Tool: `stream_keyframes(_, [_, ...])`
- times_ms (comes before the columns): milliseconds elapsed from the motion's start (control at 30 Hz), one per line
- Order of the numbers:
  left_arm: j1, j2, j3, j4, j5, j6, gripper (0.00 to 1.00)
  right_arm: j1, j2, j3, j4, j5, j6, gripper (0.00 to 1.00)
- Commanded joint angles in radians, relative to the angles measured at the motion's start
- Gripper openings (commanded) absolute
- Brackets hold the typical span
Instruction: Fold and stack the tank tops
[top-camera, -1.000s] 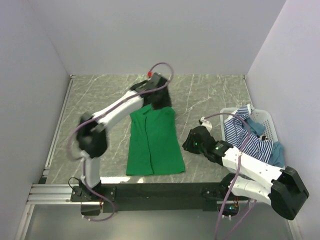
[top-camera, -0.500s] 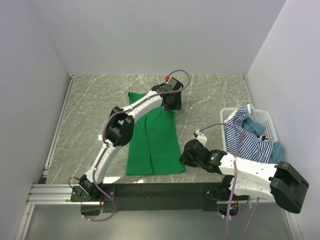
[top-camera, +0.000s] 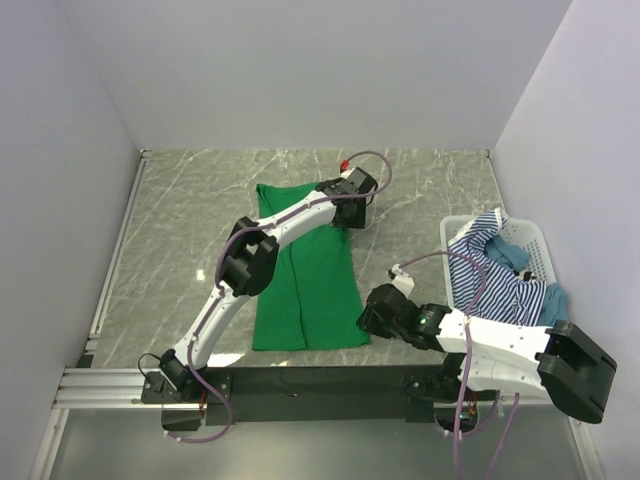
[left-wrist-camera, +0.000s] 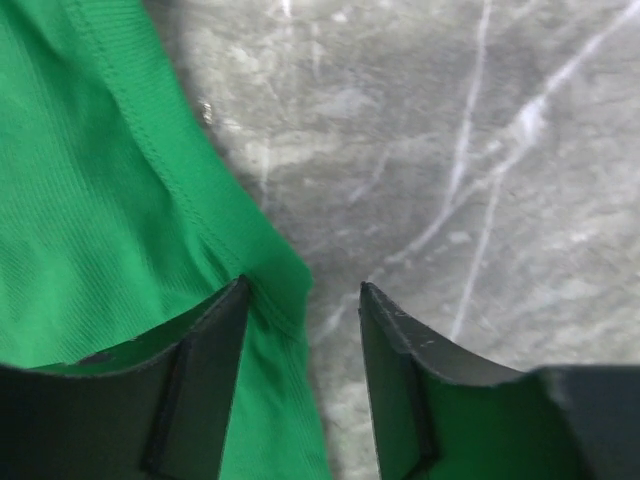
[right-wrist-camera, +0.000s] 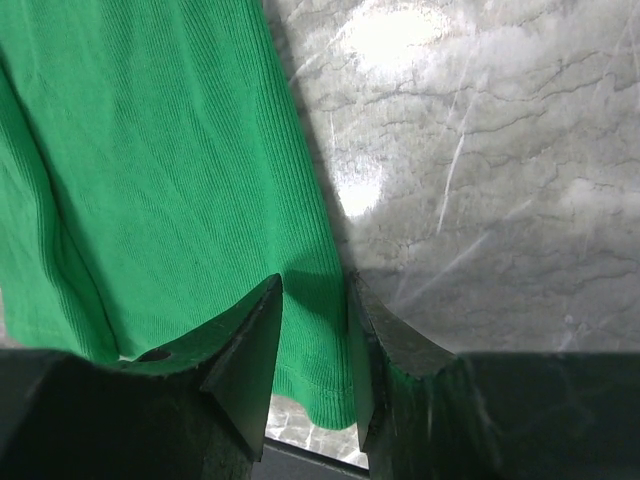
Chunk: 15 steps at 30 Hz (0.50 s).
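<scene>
The right gripper moves gently back a little to the edge of the tank top by the near corner (right-wrist-camera: 322, 345) next and closes. The green cloth (right-wrist-camera: 150, 150) already runs between its open fingers.
The bright green tank top (top-camera: 305, 290) lies flat and lengthwise in the middle of the table. My left gripper (top-camera: 349, 217) is open at its far right corner; in the left wrist view the gripper (left-wrist-camera: 303, 300) straddles the green cloth's (left-wrist-camera: 90, 200) hemmed edge on the marble. My right gripper (top-camera: 368, 321) is open at the near right corner; in the right wrist view the gripper (right-wrist-camera: 316, 292) has the green cloth's (right-wrist-camera: 150, 150) right edge between its fingers. The navy-and-white striped tank top (top-camera: 492, 275) and the teal blue one (top-camera: 553, 302) lie heaped in the basket.
The white slatted basket (top-camera: 537, 237) stands at the right edge of the table. White walls enclose the marble tabletop (top-camera: 190, 230) on three sides. A black rail (top-camera: 300, 380) runs along the near edge.
My left gripper has swung right from the garment's far middle to its far right corner, uncovering the far left strap. My right gripper has moved left and nearer, to the near right corner.
</scene>
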<state>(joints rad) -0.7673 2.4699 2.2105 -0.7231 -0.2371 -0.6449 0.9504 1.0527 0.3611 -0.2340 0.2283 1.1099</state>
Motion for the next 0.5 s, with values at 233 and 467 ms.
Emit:
stream_keyframes(233, [-0.006,0.004,-0.02,0.045,-0.07,0.033,0.45,0.036,-0.075,-0.011,-0.091,0.037,0.036,0.4])
stream_keyframes(467, [-0.006,-0.026,-0.031,0.096,-0.053,0.033,0.45,0.063,-0.103,-0.036,-0.11,0.022,0.065,0.41])
